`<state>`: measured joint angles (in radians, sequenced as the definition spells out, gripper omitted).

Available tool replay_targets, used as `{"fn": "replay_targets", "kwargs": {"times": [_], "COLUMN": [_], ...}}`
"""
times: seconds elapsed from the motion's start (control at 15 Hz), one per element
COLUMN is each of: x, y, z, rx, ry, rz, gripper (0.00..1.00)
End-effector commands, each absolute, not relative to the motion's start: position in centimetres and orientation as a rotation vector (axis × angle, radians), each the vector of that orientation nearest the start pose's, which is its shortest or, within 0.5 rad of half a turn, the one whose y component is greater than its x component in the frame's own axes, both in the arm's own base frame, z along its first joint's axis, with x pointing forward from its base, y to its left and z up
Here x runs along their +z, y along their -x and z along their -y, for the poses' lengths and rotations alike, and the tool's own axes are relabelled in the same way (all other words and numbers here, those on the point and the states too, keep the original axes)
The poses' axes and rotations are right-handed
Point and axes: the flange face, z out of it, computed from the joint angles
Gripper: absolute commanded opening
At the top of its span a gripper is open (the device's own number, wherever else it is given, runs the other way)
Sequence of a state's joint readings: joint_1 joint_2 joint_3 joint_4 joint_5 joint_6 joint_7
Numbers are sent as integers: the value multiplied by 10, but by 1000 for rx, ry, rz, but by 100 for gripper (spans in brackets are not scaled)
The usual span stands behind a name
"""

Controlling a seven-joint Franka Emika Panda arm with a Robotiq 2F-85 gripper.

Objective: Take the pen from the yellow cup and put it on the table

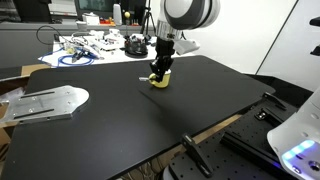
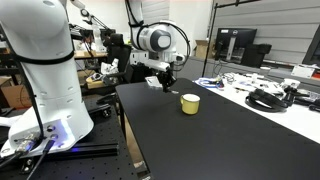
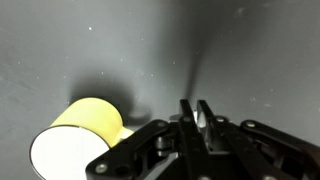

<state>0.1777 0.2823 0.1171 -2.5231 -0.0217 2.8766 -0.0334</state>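
My gripper next moves back and down onto the bare tabletop, which lies below and back of it, to release the pen clear of the cup.
The yellow cup [image 3: 88,122] stands on the black table [image 3: 70,50] at the lower left of the wrist view; its pale inside shows no pen. It also shows in both exterior views [image 1: 160,83] [image 2: 190,103]. My gripper [image 3: 196,106] is shut, with a thin pale sliver, the pen [image 3: 203,121], pinched between the fingers. The gripper hangs well above the table near the cup in both exterior views [image 1: 160,68] [image 2: 168,82]. Most of the pen is hidden by the fingers.
A cluttered white table with cables and a headset [image 1: 95,45] [image 2: 262,95] lies beyond the black table's far side. A grey metal plate [image 1: 45,100] rests at one end of the black table [image 1: 150,120]. A camera rail [image 1: 200,155] sits at the edge.
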Motion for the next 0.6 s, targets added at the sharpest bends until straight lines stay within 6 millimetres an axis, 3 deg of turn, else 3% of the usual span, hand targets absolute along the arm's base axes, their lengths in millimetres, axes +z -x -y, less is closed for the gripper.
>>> {"fn": "replay_targets", "kwargs": {"times": [0.0,0.47,0.53], "x": [158,127,125], "y": [-432,-421,-420], "z": [-122,-88,-85], "rx": [-105,-28,-18], "ry": [3097,3144,3149], "rz": [482,475,472], "gripper": [3,3,36]}}
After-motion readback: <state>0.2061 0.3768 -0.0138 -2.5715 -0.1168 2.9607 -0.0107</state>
